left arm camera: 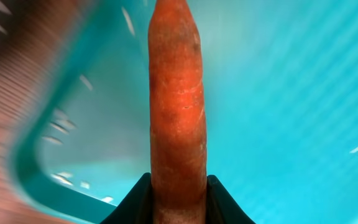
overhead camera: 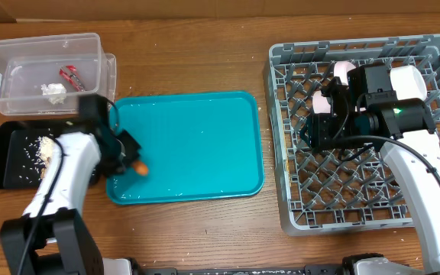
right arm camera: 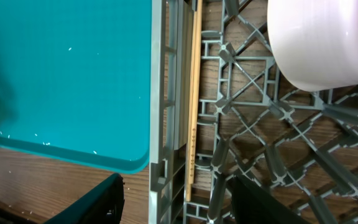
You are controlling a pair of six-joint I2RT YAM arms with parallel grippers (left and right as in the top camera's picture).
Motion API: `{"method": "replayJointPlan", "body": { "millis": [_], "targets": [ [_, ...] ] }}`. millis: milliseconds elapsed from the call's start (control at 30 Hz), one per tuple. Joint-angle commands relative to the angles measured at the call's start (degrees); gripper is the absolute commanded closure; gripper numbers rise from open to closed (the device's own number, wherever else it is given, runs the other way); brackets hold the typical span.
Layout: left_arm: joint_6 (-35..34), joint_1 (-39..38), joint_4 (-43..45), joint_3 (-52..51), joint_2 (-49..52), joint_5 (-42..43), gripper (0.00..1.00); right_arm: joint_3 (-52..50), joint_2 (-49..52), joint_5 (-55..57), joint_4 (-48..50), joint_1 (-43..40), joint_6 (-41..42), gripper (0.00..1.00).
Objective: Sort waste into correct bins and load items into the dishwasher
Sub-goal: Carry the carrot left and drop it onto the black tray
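Observation:
Next, my left gripper travels to the left in the overhead view, then down over the black tray's rice (overhead camera: 46,147) to release the carrot (overhead camera: 140,169) where food scraps lie.
My left gripper (overhead camera: 134,163) hangs over the near-left corner of the teal tray (overhead camera: 197,145), shut on a small orange carrot (overhead camera: 140,169). In the left wrist view the carrot (left arm camera: 178,106) sticks straight out from between the black fingers (left arm camera: 135,205). My right gripper (overhead camera: 314,128) is open above the grey dish rack (overhead camera: 281,176), with nothing between its fingers (right arm camera: 98,202). Wooden chopsticks (right arm camera: 196,93) lie along the rack's left wall. A pinkish-white bowl (right arm camera: 322,40) sits in the rack (right arm camera: 160,93). The clear tub (overhead camera: 21,53) holds a red wrapper (overhead camera: 72,74) and a white paper wad (overhead camera: 53,92).
A black tray (overhead camera: 6,156) at the far left holds rice grains and beige shells (overhead camera: 46,147), partly under my left arm. The teal tray (right arm camera: 67,74) carries a few stray white specks. Bare wooden table lies between the tray and the rack.

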Motion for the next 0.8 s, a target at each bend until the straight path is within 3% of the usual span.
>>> {"method": "replayJointPlan", "body": {
  "millis": [0,133,433,767],
  "targets": [
    [4.9,3.9,-1.9,7.5,-0.2,-6.8,0.96,0.3,-0.1,0.5,-0.1,0.2,0.0,0.42],
    [5.3,8.1,-0.1,10.0,-0.1,-10.0,0.93,0.3,-0.1,0.5,-0.2,0.2,0.0,0.42],
    [5.2,14.4,5.0,9.9,2.0,-19.5,0.96,0.3,-0.1,0.5,-0.3,0.2,0.1,0.42],
    [5.2,14.5,8.9,9.9,12.3,-19.2,0.95,0.3,-0.1,0.5,-1.1,0.2,0.1,0.42]
  ]
}}
